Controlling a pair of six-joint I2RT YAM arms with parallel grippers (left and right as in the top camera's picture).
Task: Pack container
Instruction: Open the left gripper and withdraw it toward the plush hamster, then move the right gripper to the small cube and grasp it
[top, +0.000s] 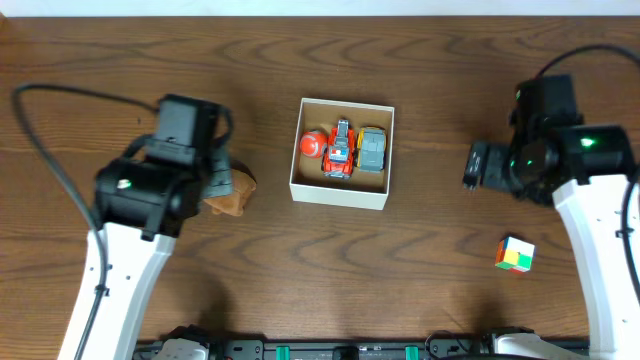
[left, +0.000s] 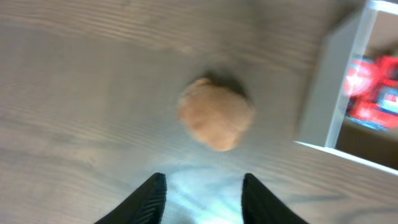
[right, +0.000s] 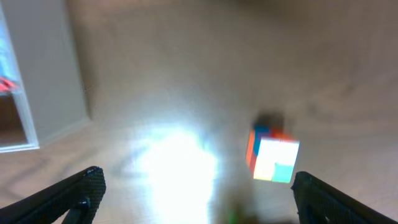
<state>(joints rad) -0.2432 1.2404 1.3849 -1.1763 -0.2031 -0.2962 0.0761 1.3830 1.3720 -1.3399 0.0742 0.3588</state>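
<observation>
My right gripper is above the colour cube (top: 514, 254) (right: 273, 155), and the cube is nearer my base. I will move the gripper back and down with a turn next, so its open fingers go around the cube.
The container (top: 338, 191) sits mid-table, white walls and brown inside. In it lie a red ball (top: 312, 144), a red toy truck (top: 340, 150) and a grey toy car (top: 371, 149). Its wall shows in the left wrist view (left: 339, 87) and in the right wrist view (right: 46, 81). A brown lumpy toy (top: 232, 198) lies left of the container, also in the left wrist view (left: 216, 114). My left gripper (left: 202, 186) is open and empty just short of it. A colour cube (top: 514, 254) lies right front, also in the right wrist view (right: 273, 155). My right gripper (right: 196, 186) is wide open and empty.
The wooden table (top: 420, 60) has bare wood at the back and between container and right arm. Black cables run from both arms, left (top: 40, 130) and right (top: 590, 50). The front edge holds a black rail (top: 340, 350).
</observation>
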